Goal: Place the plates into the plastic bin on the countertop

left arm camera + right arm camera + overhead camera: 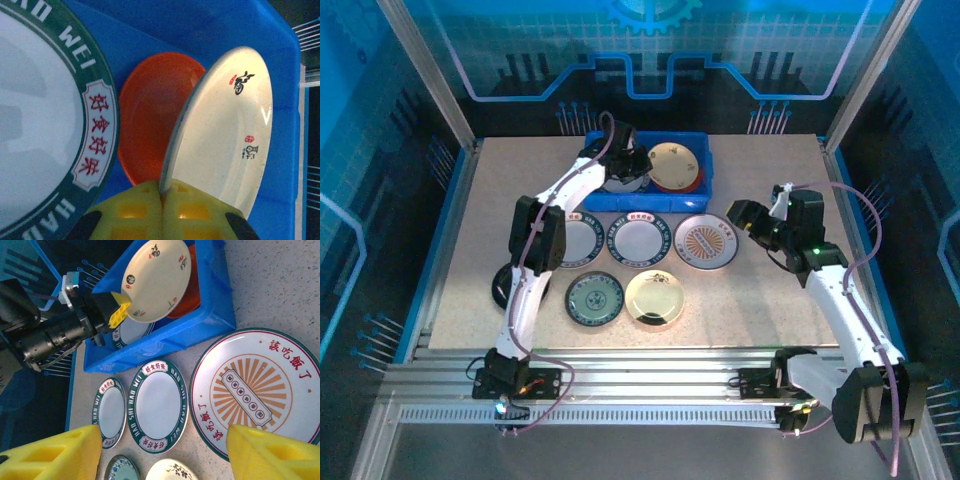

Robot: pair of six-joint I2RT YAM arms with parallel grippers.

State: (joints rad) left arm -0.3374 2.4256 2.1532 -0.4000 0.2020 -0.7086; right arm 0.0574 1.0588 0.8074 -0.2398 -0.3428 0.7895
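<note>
My left gripper moves down onto the orange plate (154, 110) next and releases the rim of the cream plate (225, 135), as it already hangs tilted inside the bin.
My left gripper (167, 194) is shut on the rim of a cream plate (225, 135), which it holds tilted inside the blue plastic bin (150, 25). Under that plate lies an orange plate (152, 115), and a white plate with a green rim (40, 115) lies beside it in the bin. My right gripper (160, 460) hangs open and holds nothing above the countertop (750, 300). Beneath it lie two green-rimmed white plates (159, 405) (109, 412) and a sunburst plate (255, 390). In the top view the bin (705, 180) sits at the back.
Nearer the front lie a blue-green patterned plate (594, 299) and a cream plate (655, 297). A dark plate (503, 287) sits at the left, partly hidden by the left arm. Metal rails (640, 385) run along the near edge.
</note>
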